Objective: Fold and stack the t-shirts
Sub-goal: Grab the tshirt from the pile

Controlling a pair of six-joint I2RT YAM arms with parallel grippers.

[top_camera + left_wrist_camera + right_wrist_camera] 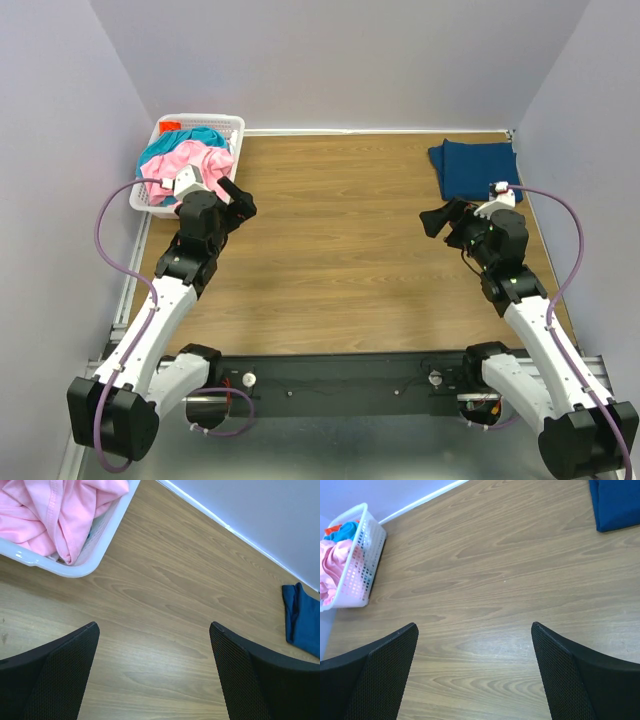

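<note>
The light pink t-shirt's folds get my left gripper next, which goes outward and left in the top view, then down onto them. That shirt lies over the teal one.
A light pink t-shirt [182, 161] lies crumpled in the white lattice basket [236, 127] at the far left, with a teal t-shirt [195, 136] under it. The pink one also shows in the left wrist view [60, 510]. A dark navy-blue t-shirt [473, 166] lies folded at the far right of the table, and also shows in the right wrist view [615, 502]. My left gripper [240, 200] is open and empty, just right of the basket. My right gripper [437, 220] is open and empty, a little in front of the navy t-shirt.
The wooden table [340, 250] has grey walls on three sides. A red-orange item [170, 125] sits at the basket's back corner. The black arm mount rail [340, 375] runs along the near edge.
</note>
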